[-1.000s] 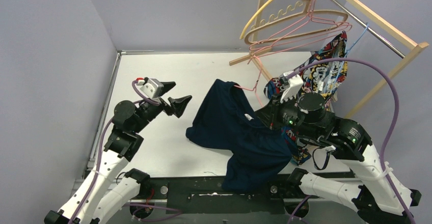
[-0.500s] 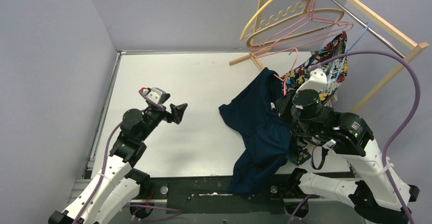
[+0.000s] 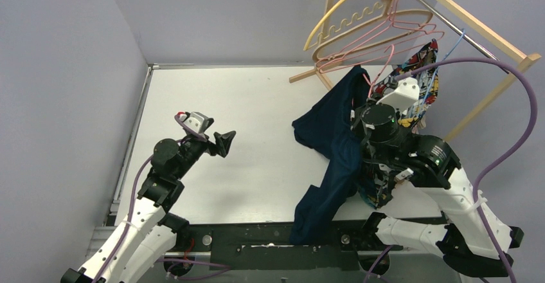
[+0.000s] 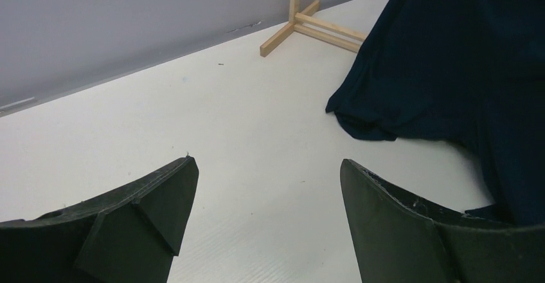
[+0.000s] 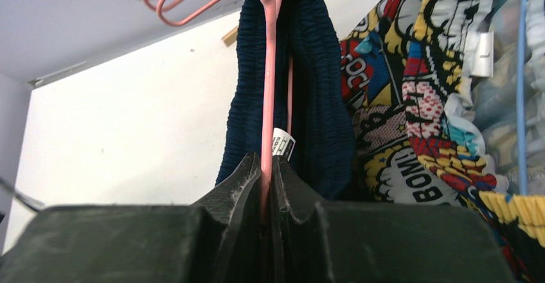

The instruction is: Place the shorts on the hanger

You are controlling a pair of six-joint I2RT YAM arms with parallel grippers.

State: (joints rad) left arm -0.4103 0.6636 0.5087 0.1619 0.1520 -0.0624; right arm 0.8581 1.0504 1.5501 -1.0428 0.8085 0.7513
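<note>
I will raise my right gripper outward to hang the hook of the still-unhooked pink hanger on the rail's bare stretch (image 3: 441,17), which lies above and outward of my gripper, and then release it.
My right gripper (image 5: 265,161) is shut on a thin pink hanger (image 5: 267,71). The dark navy shorts (image 5: 315,71) hang over that hanger by the waistband, with the white label (image 5: 281,143) just above my fingers. In the top view the right gripper (image 3: 369,106) holds them up beside the rack. The shorts (image 3: 334,141) trail down to the table's near edge, and the hanger's hook (image 3: 391,53) is still well short of the rail. My left gripper (image 3: 225,140) is open and empty over the table, left of the shorts (image 4: 463,58). It also shows in its wrist view (image 4: 267,167).
A wooden rack (image 3: 475,29) stands at the back right with a yellow hanger (image 3: 334,13), a tan hanger (image 3: 385,22) and more pink hangers (image 3: 411,35) on its rail. A comic-print garment (image 3: 421,77) hangs there. The rack's foot (image 4: 302,26) lies ahead of my left gripper.
My right gripper has lifted the pink hanger with the shorts up and back to the right, toward the rack. Part of the shorts still lies on the table. The left arm moved down, then stayed.
</note>
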